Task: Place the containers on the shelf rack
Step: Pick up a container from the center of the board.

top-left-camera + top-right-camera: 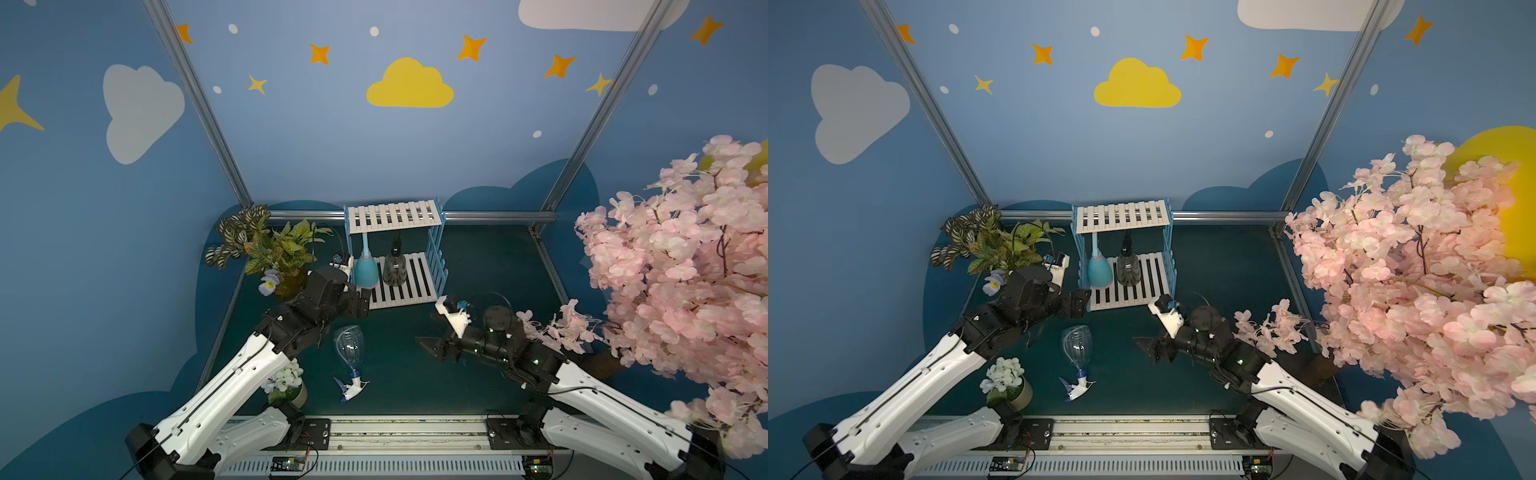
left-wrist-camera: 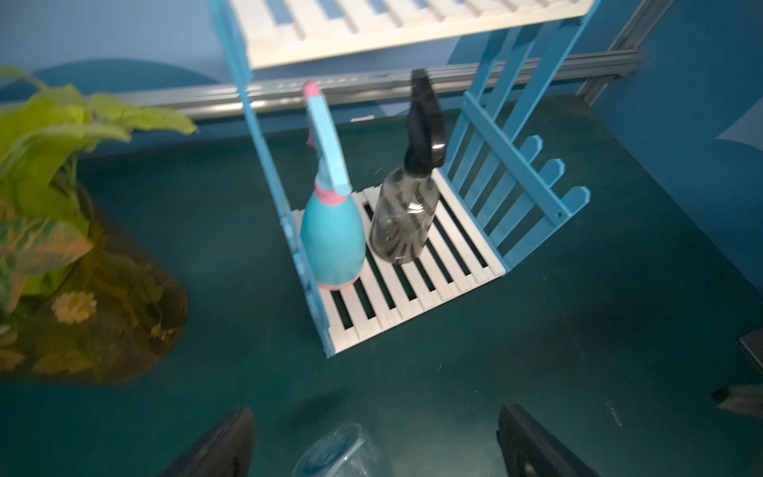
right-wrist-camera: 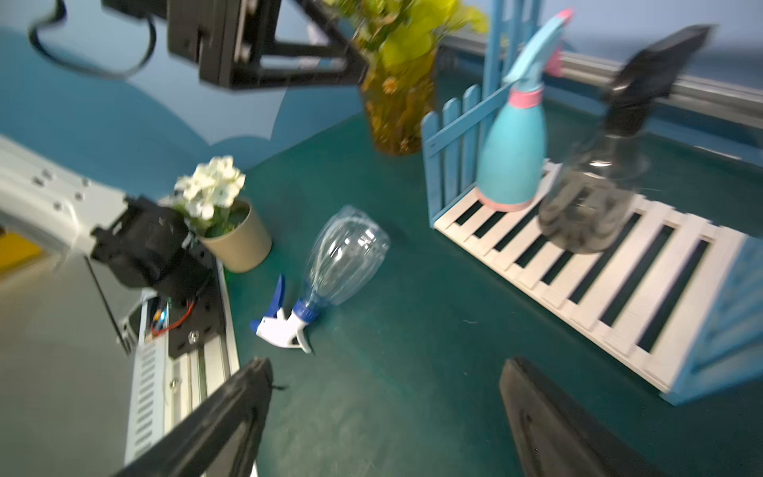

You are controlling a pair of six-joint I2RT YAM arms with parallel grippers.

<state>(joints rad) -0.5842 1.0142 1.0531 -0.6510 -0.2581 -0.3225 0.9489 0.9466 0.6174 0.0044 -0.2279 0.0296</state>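
Note:
The spray head's rear fin (image 1: 365, 384) (image 3: 305, 342) lies below and back of my right gripper and juts toward it. The right gripper moves back and down onto the fin next.
The shelf rack (image 1: 392, 218) stands at the back of the green table, and both top views show it. On its lower shelf the light blue bottle (image 1: 365, 271) with pink trim and the smoky black bottle (image 1: 395, 269) stand upright side by side. A clear bottle (image 1: 349, 345) lies on its side on the table in front of the rack, nozzle toward the front edge. My left gripper (image 1: 365, 304) hangs open by the rack's front left corner, above the clear bottle's base (image 2: 342, 452), with nothing held. To the right my right gripper (image 1: 430, 349) is open and empty.
A leafy plant in an amber vase (image 1: 276, 257) stands left of the rack, close to my left wrist. A small pot of white flowers (image 1: 291, 384) sits at the front left. A pink blossom tree (image 1: 685, 270) fills the right side. A metal rail (image 1: 407, 432) runs along the front.

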